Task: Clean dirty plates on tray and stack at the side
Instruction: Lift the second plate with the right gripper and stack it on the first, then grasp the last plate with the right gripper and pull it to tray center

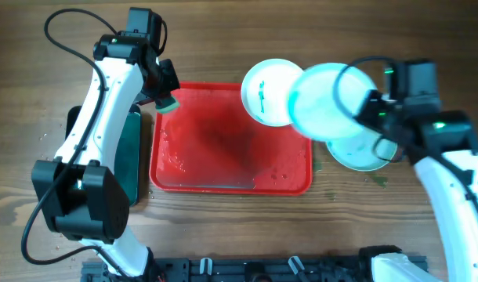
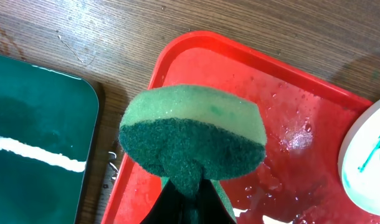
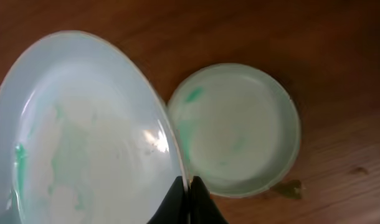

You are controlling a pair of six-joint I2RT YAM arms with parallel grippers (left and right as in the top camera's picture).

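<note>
I will next lower my right gripper, shifting right in the overhead view, and release its plate onto the first mint-blue plate (image 1: 360, 150) (image 3: 235, 130), since that is below it.
The red tray (image 1: 223, 168) lies mid-table, wet. A white plate (image 1: 268, 92) with a teal smear rests tilted on its back right rim; it also shows in the left wrist view (image 2: 367, 162). My right gripper (image 1: 374, 110) is shut on the rim of a mint-blue plate (image 1: 327, 100), holding it in the air over the tray's right end (image 3: 84, 137). A second mint-blue plate (image 1: 356, 153) lies on the table to the right (image 3: 237, 127). My left gripper (image 1: 165, 95) is shut on a green sponge (image 2: 193, 134) over the tray's back left corner.
A black tray with a green inside (image 1: 128, 153) lies left of the red tray, under the left arm; it also shows in the left wrist view (image 2: 34, 143). Water pools on the red tray's floor (image 1: 215, 184). A small green scrap (image 3: 289, 188) lies by the right plate.
</note>
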